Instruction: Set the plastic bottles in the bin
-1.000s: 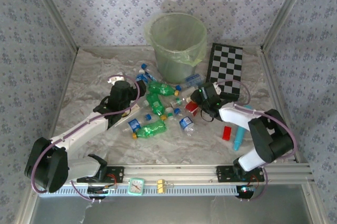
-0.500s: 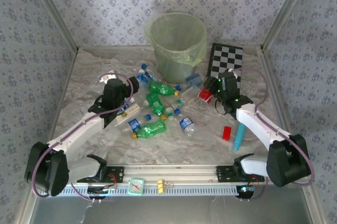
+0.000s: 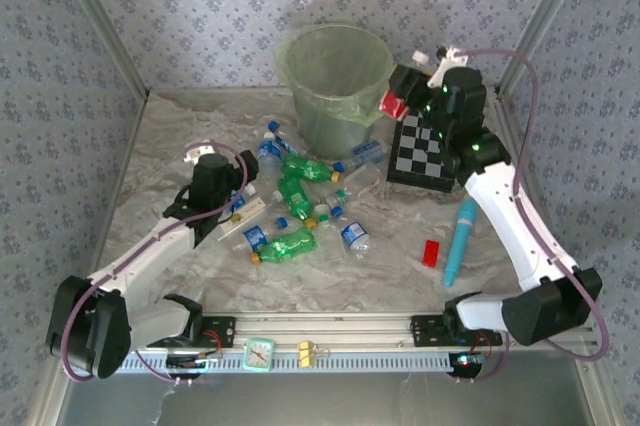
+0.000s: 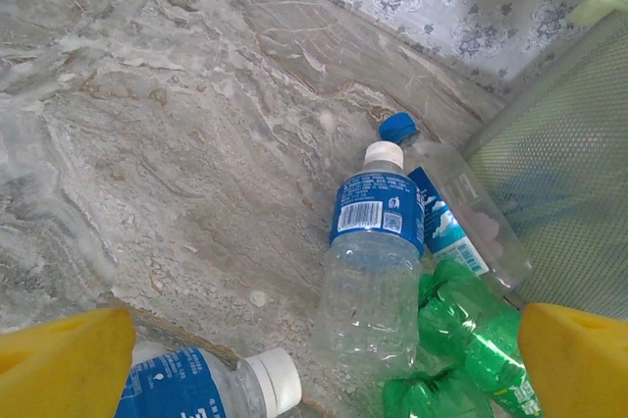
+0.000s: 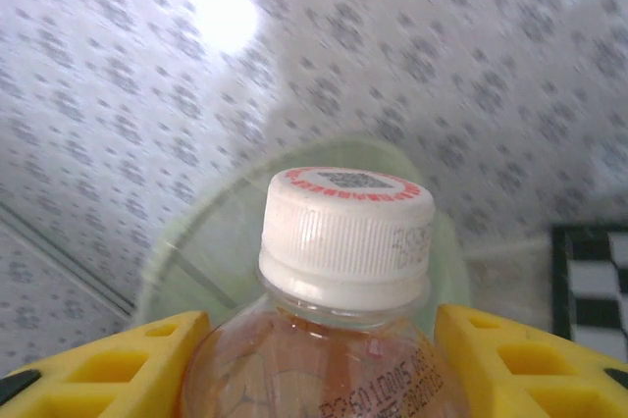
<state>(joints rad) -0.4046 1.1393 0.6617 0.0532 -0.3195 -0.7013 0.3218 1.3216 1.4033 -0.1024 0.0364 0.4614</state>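
The bin's opening (image 3: 335, 64) is just past the bin's rim beside my right gripper, so next my right gripper will swing sideways over it and release the reddish bottle (image 3: 391, 103) there.
My right gripper (image 3: 398, 102) is raised beside the right rim of the pale green bin (image 3: 335, 81) and is shut on the reddish bottle (image 3: 391, 103). In the right wrist view the bottle's white cap (image 5: 345, 232) stands between the yellow fingers (image 5: 108, 364), with the bin (image 5: 211, 241) behind it. My left gripper (image 3: 232, 196) hangs low and open at the left of the bottle pile. Ahead of it lie a clear blue-labelled bottle (image 4: 375, 271), a blue-capped one (image 4: 451, 222) and green ones (image 4: 471, 339). More green bottles (image 3: 290, 243) and clear bottles (image 3: 352, 236) lie on the table's middle.
A black-and-white chequered board (image 3: 428, 141) lies right of the bin, under my right arm. A small red block (image 3: 431, 252) and a cyan stick (image 3: 456, 246) lie at the right front. Patterned walls close in three sides, and a metal rail (image 3: 330, 326) runs along the front edge.
My right gripper has lifted the reddish bottle from the pile up and back to the bin's right rim. My left gripper has drawn slightly left and toward the front.
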